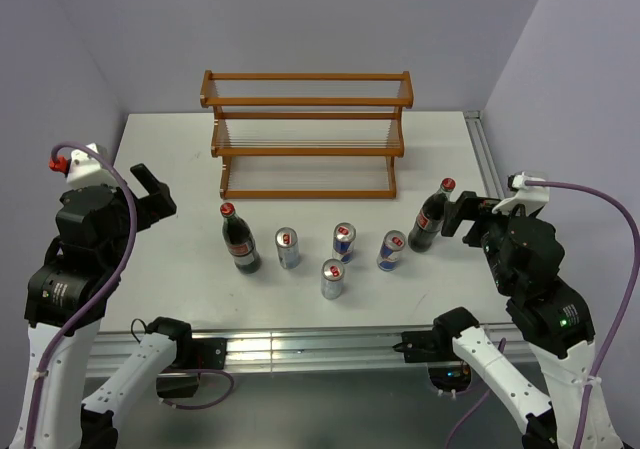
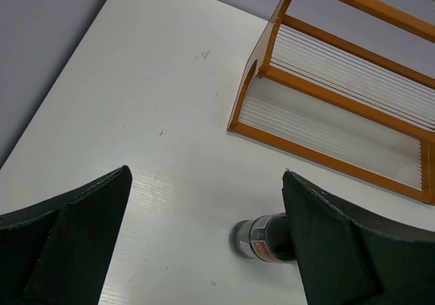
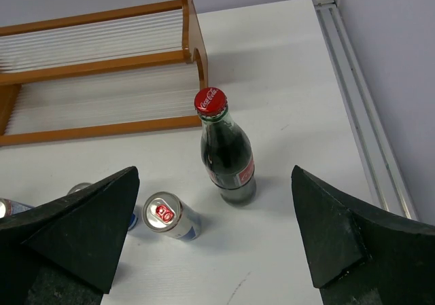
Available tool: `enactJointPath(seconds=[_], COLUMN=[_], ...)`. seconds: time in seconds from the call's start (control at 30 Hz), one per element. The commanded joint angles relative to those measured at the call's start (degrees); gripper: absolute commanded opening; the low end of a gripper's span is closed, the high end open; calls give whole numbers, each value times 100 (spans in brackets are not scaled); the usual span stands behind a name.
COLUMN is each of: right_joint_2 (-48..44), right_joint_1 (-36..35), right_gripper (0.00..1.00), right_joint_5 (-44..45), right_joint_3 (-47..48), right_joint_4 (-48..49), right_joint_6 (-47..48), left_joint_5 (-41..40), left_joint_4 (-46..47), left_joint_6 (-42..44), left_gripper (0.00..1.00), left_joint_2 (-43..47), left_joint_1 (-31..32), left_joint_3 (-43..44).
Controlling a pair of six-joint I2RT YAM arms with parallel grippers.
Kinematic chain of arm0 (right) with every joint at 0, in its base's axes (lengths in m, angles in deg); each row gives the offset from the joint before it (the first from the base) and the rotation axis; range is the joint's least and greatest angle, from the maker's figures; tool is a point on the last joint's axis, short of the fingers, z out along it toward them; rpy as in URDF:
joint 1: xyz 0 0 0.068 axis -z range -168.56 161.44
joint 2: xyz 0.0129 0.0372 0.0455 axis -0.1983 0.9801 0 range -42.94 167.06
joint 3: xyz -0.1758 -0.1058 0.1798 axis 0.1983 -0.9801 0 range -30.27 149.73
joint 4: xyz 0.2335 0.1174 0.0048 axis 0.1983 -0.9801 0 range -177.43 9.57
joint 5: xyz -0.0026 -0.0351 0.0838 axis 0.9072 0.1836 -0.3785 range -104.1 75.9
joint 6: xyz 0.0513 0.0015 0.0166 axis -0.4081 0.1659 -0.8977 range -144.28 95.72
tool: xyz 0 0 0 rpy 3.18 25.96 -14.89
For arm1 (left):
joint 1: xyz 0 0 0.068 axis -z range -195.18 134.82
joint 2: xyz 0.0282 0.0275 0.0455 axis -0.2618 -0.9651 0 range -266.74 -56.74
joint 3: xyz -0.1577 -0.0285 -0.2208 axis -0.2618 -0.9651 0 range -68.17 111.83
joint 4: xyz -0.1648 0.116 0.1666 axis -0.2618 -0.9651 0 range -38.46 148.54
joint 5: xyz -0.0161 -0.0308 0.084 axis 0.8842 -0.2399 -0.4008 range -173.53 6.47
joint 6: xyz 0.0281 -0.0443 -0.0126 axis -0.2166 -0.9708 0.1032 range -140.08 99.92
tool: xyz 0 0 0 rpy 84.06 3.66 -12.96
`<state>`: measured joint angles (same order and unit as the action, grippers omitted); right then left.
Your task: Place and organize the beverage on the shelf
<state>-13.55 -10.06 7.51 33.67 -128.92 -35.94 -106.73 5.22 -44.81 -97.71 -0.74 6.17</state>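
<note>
My right gripper goes outward and to the left in the top view next, fingers around the cola bottle's red cap, since it stands beyond my open fingers.
The shelf [image 1: 305, 134], a reddish-brown stepped rack, stands empty at the back of the table. In front of it stand two cola bottles [image 1: 238, 239] [image 1: 430, 219] with four blue-and-silver cans [image 1: 287, 248] [image 1: 344, 241] [image 1: 332, 278] [image 1: 391, 250] between them. My left gripper [image 1: 155, 197] hangs open to the left of the left bottle. In the left wrist view that bottle's base [image 2: 262, 237] shows beside the right finger [image 2: 340, 244]. My right gripper [image 3: 215, 170] is open, just right of the right bottle [image 3: 228, 162], which stands upright between the fingers' lines. A can [image 3: 170, 215] stands to its left.
The white table [image 1: 450, 139] has a metal rail [image 3: 360, 101] along its right edge and grey walls behind and beside it. The shelf's low front rail [image 2: 326, 157] lies close behind the bottles. Both arm bases sit at the near edge.
</note>
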Motion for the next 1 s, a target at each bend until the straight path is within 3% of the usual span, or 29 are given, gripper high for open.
enactJointPath(seconds=[0.0, 0.3, 0.5, 0.8, 0.97], right_joint_2=[32, 287, 261, 980, 1104], right_joint_1=[-30, -30, -30, -21, -21], right_gripper=[100, 100, 99, 87, 86], right_joint_5=[98, 54, -60, 239, 440], right_joint_3=[-48, -303, -846, -1454, -1955], right_joint_4=[296, 550, 1437, 2572, 3521], right_joint_6=[41, -47, 15, 533, 779], left_joint_5=[114, 158, 377, 597, 721], left_joint_4=[296, 305, 296, 261, 287], left_joint_6=[-14, 47, 74, 126, 241], left_gripper=[99, 99, 99, 99, 100], left_joint_2=[54, 89, 28, 37, 37], left_joint_1=[7, 7, 15, 7, 15], left_joint_3=[10, -25, 10, 27, -52])
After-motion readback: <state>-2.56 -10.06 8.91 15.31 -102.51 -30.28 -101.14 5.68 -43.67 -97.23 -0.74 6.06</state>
